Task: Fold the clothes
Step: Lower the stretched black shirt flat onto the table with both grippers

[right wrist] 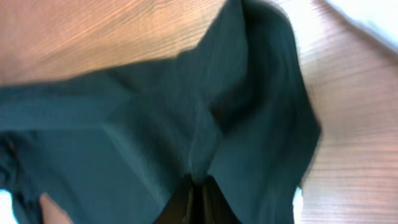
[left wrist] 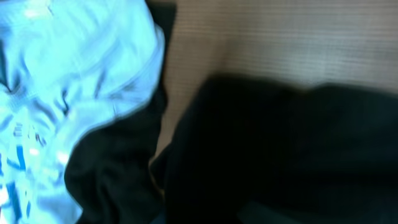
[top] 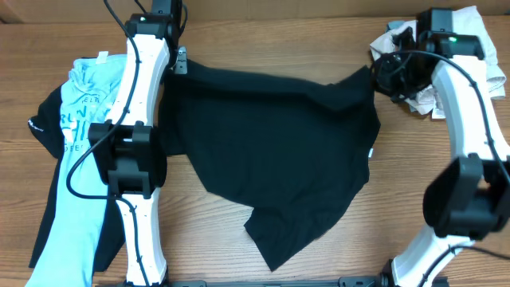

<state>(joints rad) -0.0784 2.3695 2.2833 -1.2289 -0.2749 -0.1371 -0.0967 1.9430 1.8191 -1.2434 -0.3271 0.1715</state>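
My right gripper will next go down and back toward the white label to lay the corner of the shirt's far edge onto the shirt, as both grippers have that far edge lifted between them.
A large black shirt lies spread across the middle of the wooden table, with a small white label at its right edge. At the shirt's far left corner my left gripper is shut; its fingers are lost in dark cloth in the left wrist view. My right gripper is at the far right corner, shut with a fold of the shirt pinched between its tips. A light blue printed tee lies at the left, also showing in the left wrist view.
Under the blue tee lies another black garment, seen beside it in the left wrist view. A crumpled white cloth pile sits at the far right corner, behind the right arm. Both arm bases stand at the near edge.
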